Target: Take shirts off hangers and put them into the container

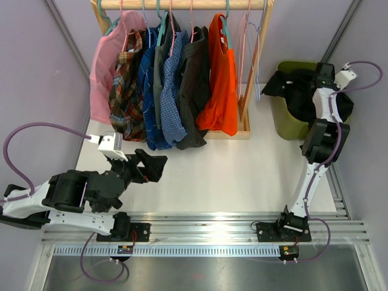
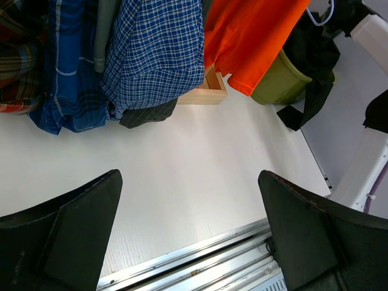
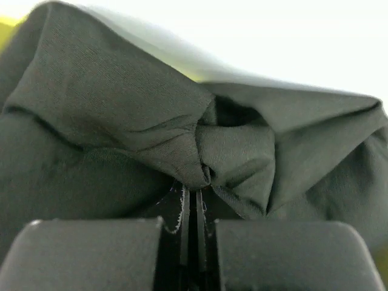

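Note:
The black shirt's bunched fold goes down and slightly away from my base in my right gripper next, then is let go in the container [image 1: 286, 121].
Several shirts hang on hangers [image 1: 171, 21] from the wooden rail: pink [image 1: 112, 57], brown-red plaid [image 1: 124, 94], blue checked [image 1: 173, 100], dark grey [image 1: 195, 85] and orange [image 1: 222, 79]. The olive-green container [image 1: 286, 121] stands at the right with a black shirt [image 1: 290, 85] draped over its rim. My right gripper [image 1: 320, 76] hovers above it, shut on a bunched fold of the black shirt [image 3: 200, 151]. My left gripper [image 1: 155, 170] is open and holds nothing, high over the table in front of the hanging shirts. The left wrist view shows the blue checked shirt [image 2: 157, 54], the orange shirt [image 2: 254, 36] and the container [image 2: 280, 85].
Empty hangers [image 1: 248, 42] dangle at the rail's right end. The rack's light wooden base frame [image 1: 242, 130] lies under the orange shirt. Purple walls close in on both sides, and a metal rail [image 1: 206, 218] runs along the table's near edge.

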### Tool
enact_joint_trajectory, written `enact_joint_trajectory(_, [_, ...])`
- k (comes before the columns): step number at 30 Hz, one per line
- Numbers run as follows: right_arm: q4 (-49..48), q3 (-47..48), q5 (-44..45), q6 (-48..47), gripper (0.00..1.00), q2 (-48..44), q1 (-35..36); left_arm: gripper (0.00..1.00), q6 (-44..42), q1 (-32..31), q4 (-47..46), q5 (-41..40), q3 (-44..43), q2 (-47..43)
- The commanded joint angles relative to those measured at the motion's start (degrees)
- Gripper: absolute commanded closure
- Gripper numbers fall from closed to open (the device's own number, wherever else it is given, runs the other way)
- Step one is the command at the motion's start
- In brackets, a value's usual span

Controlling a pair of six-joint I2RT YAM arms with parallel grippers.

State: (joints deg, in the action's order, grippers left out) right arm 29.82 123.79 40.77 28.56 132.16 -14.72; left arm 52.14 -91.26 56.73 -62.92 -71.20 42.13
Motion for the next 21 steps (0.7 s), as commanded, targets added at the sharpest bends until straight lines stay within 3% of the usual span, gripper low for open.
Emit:
enact_joint_trajectory(1, [-2.39, -6.26, 9.23, 5.9, 1.0, -10.15, -0.92, 0.01, 0.95, 0.3, -3.55, -0.02, 0.01, 0.76])
enact_joint_trajectory(3, [-8.45, -9.51, 4.95, 2.41, 1.0, -12.62, -1.45, 0.01, 0.68, 0.38, -3.73, 0.25, -0.17, 1.2])
enact_joint_trajectory(7, [-4.09, -1.65, -4.18, -1.47, 1.0, -7.64, -1.54, 0.01, -0.2, 0.47, -4.79, 0.6, -0.17, 1.73])
enact_joint_trajectory(11, [19.06, 22.48, -16.57, -2.19, 1.0, 7.47, -1.63, 0.01, 0.33, 0.56, -5.14, 1.39, 0.71, 1.55])
enact_joint_trajectory(12, [21.48, 24.12, -18.17, -1.49, 1.0, 11.85, -1.54, 0.01, 0.77, 0.73, -5.14, 1.65, 0.88, 1.38])
enact_joint_trajectory(14, [23.08, 20.92, -21.33, -1.14, 1.0, 13.56, -1.63, 0.01, 1.12, 0.74, -5.22, 2.18, 1.5, 1.11])
enact_joint_trajectory(17, [16.68, 9.42, -24.07, -0.43, 1.0, 11.9, -1.63, 0.01, 1.56, 0.82, -5.05, 2.71, 1.68, 0.76])
enact_joint_trajectory(21, [17.54, 8.66, -25.21, -0.52, 1.0, 13.2, -1.63, 0.01, 2.0, 0.91, -5.05, 3.15, 2.03, 0.85])
